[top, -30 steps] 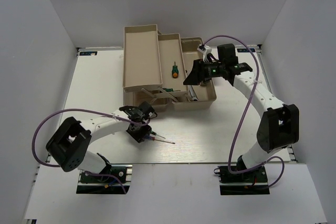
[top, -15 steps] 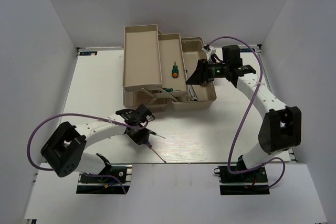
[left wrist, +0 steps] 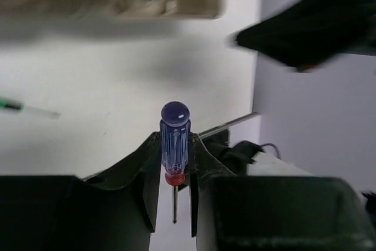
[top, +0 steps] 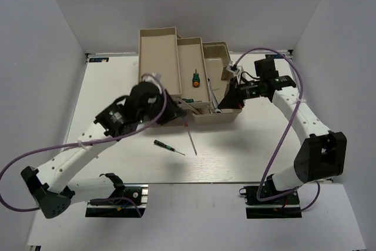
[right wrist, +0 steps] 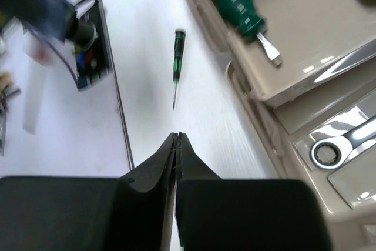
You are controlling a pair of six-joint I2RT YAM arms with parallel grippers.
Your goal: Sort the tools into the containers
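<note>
The long tray's bottom lies bare, so I should swing my left gripper outward and to the left in the top view, over the long tray's bottom, and release the screwdriver there.
My left gripper (left wrist: 175, 158) is shut on a blue-handled screwdriver (left wrist: 175, 136), its handle standing up between the fingers and its shaft pointing down. From above, the left gripper (top: 182, 119) hangs just in front of the tan toolbox (top: 226, 114), and the shaft (top: 192, 142) slants down toward the table. A slim green screwdriver (top: 168, 146) lies on the table nearby. In the middle tray (top: 189, 54) rests a stubby green screwdriver (right wrist: 244, 19). A silver wrench (right wrist: 338, 145) lies in the base compartment. My right gripper (right wrist: 177, 139) is shut and empty, over the table at the toolbox's front right.
The long left tray (top: 157, 57) stands beside the middle one. The left arm's base (right wrist: 82, 45) shows at the near table edge. White walls close in the table on three sides. Purple cables loop off both arms.
The left arm closed on the blue screwdriver, lifted it off the table and swung up toward the toolbox. The right gripper shut and drew back from above the base compartment.
</note>
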